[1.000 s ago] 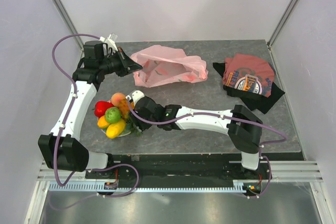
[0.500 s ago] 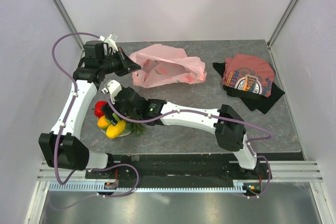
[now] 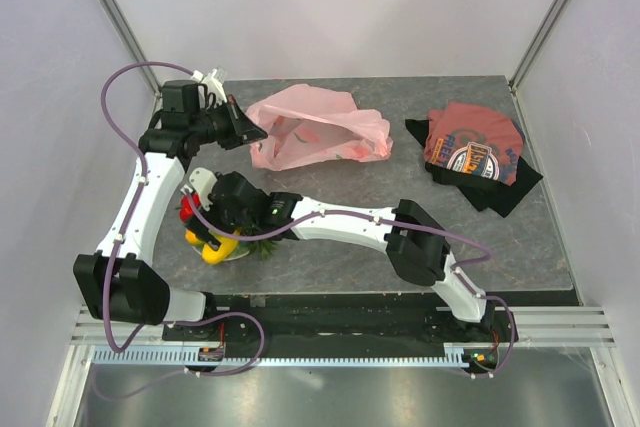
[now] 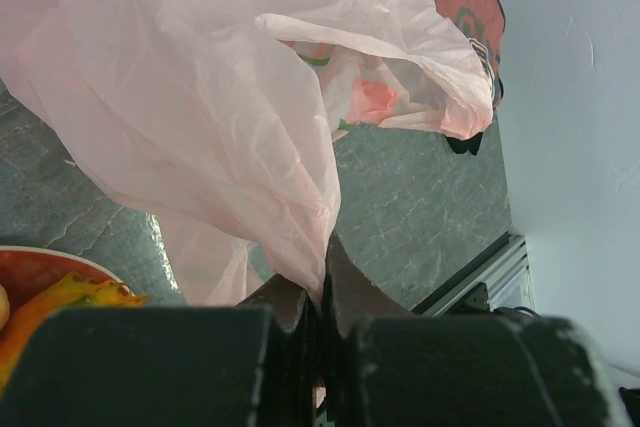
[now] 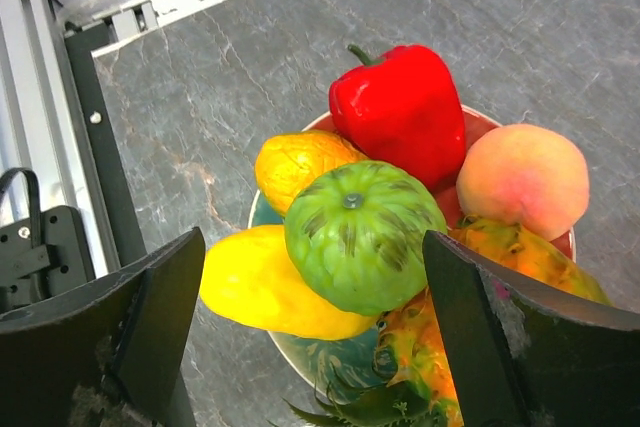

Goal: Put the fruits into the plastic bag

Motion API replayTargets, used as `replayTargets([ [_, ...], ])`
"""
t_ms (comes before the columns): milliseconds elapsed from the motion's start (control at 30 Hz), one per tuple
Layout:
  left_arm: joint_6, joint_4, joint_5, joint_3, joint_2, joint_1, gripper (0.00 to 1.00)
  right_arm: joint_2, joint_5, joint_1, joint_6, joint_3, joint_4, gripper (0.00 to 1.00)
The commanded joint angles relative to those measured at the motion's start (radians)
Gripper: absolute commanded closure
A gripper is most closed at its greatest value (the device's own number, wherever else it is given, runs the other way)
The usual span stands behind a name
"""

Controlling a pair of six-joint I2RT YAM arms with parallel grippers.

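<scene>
My right gripper needs to move down and to the right in the wrist view next. It should then straddle the green round fruit (image 5: 362, 235), which is off-center below my open fingers.
The pale-pink plastic bag (image 3: 318, 127) lies at the table's back middle; it fills the left wrist view (image 4: 190, 77). My left gripper (image 3: 243, 125) is shut on the bag's left edge (image 4: 322, 292). Toy fruits sit piled on a plate (image 5: 350, 362): a red pepper (image 5: 400, 107), a green round fruit (image 5: 362, 235), a peach (image 5: 525, 177), a yellow mango (image 5: 265, 287), an orange-yellow fruit (image 5: 300, 162) and a pineapple (image 5: 500, 287). My right gripper (image 5: 315, 332) is open above the pile, its fingers either side of the green fruit. In the top view it (image 3: 210, 209) hides most fruits.
A folded dark-red printed T-shirt (image 3: 475, 152) lies on black cloth at the back right. The table's metal rail (image 5: 50, 117) runs close beside the plate. White walls enclose the table on three sides.
My right arm has swung left over the plate and now covers most of the fruits in the top view. The left gripper still holds the bag's edge in the same place.
</scene>
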Motion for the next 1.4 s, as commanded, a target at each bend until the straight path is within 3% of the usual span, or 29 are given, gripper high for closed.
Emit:
replayTargets([
  [0,0.065,-0.018,0.026,0.024,-0.034,0.007,0.98,0.03,-0.022,-0.004,-0.039,0.047,-0.011,0.02],
  [733,0.07,-0.034,0.034,0.021,-0.049,0.007,0.98,0.094,0.06,-0.004,-0.17,0.083,-0.041,0.02],
  [933,0.068,-0.035,0.034,0.01,-0.052,0.007,0.98,0.088,0.058,-0.004,-0.162,0.077,-0.011,0.06],
  [1167,0.068,-0.035,0.03,0.003,-0.055,0.007,0.98,0.071,0.054,-0.004,-0.151,0.049,0.033,0.36],
  [1367,0.067,-0.034,0.027,0.001,-0.059,0.007,0.98,0.027,0.054,-0.004,-0.144,0.0,0.07,0.5],
])
